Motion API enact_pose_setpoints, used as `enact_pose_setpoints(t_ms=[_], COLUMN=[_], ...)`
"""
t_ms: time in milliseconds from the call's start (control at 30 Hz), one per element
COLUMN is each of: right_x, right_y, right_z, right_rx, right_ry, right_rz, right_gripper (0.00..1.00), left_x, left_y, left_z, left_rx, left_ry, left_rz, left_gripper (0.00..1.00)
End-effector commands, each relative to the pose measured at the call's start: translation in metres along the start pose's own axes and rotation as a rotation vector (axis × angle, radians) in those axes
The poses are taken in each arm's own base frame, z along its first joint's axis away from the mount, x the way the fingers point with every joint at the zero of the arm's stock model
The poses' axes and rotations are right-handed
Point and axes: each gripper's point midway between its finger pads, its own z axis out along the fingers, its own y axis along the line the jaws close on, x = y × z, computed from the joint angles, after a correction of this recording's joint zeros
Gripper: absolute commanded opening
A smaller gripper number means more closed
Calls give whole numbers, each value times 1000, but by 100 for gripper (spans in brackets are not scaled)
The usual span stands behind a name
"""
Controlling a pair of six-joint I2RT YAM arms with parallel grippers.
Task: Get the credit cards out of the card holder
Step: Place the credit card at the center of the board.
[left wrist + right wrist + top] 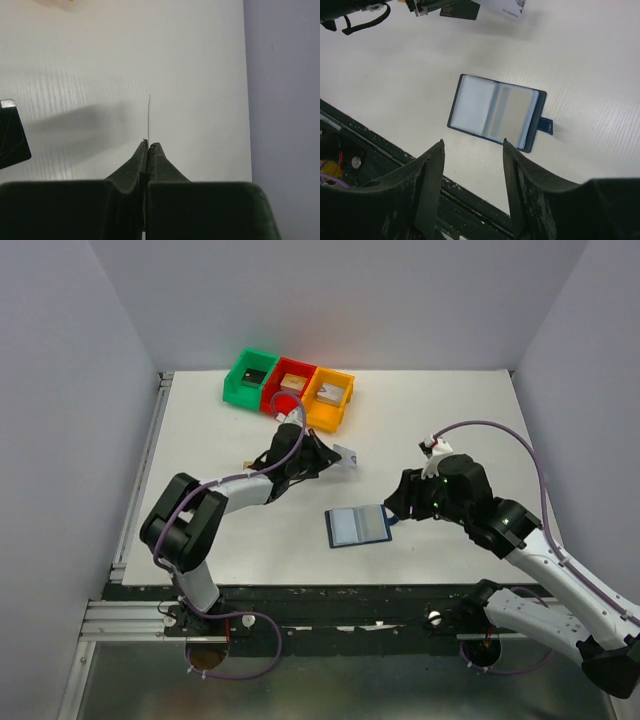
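Note:
Next, my left gripper lowers the pale credit card beside the black card, then releases it, since that spot is empty.
The card holder (pixel 358 526) lies open on the table, navy with light blue pockets; in the right wrist view (pixel 495 112) its snap tab (pixel 546 125) points right. My left gripper (pixel 333 455) is shut on a pale credit card (pixel 346 456) and holds it above the table, up and left of the holder. The left wrist view shows that card edge-on (pixel 149 117) between my shut fingertips (pixel 149 145). A black card (pixel 10 137) lies on the table beside it and also shows in the right wrist view (pixel 460 10). My right gripper (pixel 392 510) is open and empty just right of the holder (pixel 472 142).
Green (pixel 251 377), red (pixel 289 385) and orange (pixel 329 396) bins stand in a row at the back of the table. A small tan piece (pixel 247 462) shows by the left arm. The table's dark front rail (pixel 470 200) runs under my right fingers.

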Motion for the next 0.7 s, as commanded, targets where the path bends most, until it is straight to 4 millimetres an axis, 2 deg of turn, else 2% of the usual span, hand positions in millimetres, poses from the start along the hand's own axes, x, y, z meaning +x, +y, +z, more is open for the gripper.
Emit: enact_pose_setpoints(t_ms=[0, 233, 533, 667], right_x=[-8, -6, 0, 2], right_y=[10, 11, 9, 8], right_z=[4, 10, 16, 17], right_rx=[-44, -47, -45, -40], right_ry=[-17, -2, 17, 18], right_rz=[-14, -22, -16, -16], right_gripper=[57, 57, 57, 57], left_x=[-17, -1, 12, 18], left_y=[-3, 22, 42, 51], left_z=[22, 39, 48, 45], left_rx=[-14, -86, -130, -153], left_ry=[-71, -40, -35, -43], left_rz=[-36, -69, -104, -118], left_gripper=[0, 0, 0, 1])
